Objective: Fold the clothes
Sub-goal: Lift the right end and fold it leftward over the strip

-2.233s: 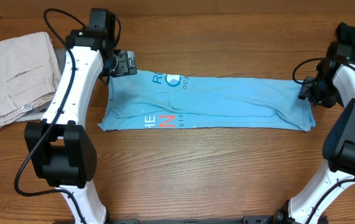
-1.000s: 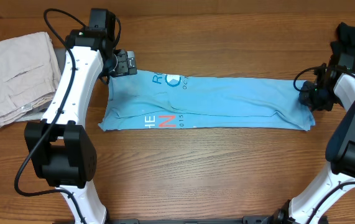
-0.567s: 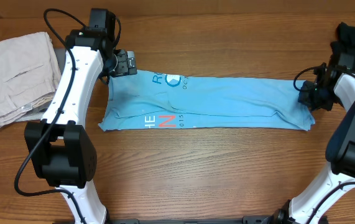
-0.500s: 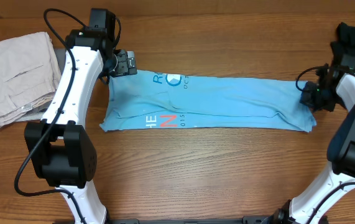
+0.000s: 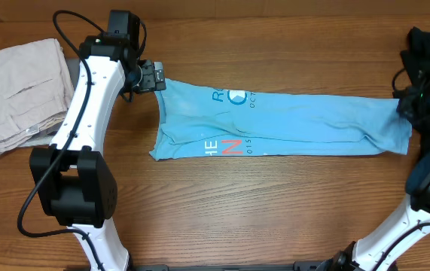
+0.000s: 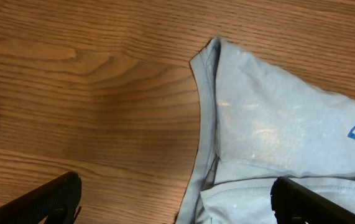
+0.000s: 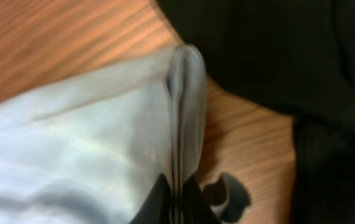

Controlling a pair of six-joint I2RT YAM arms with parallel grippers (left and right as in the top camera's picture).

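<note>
The T-shirt still lies long, so the robot's right gripper will next lift to the left in the overhead view, lower the T-shirt's layers beside the round print (image 5: 239, 112) and let them go.
The light blue T-shirt (image 5: 290, 124) lies folded into a long band across the table, red-and-white lettering near its left end. My left gripper (image 5: 157, 77) hovers open at the shirt's upper left corner. In the left wrist view the shirt's collar end (image 6: 276, 137) lies below the left gripper (image 6: 174, 199), and one dark finger (image 6: 53, 196) is over bare wood. My right gripper (image 5: 404, 109) is at the shirt's right end. In the right wrist view the right gripper (image 7: 178, 199) is shut on the stacked layers of the shirt's edge (image 7: 90, 137).
Folded beige trousers (image 5: 19, 90) lie at the far left, beside the left arm. A dark garment (image 5: 425, 45) is heaped at the far right, close behind the right gripper, and it fills the right side of the wrist view as dark cloth (image 7: 276, 56).
The right gripper closed on the shirt's right end and moved right, dragging the whole shirt to the right. The left arm stayed put, so the shirt's left corner now lies under its open fingers.
</note>
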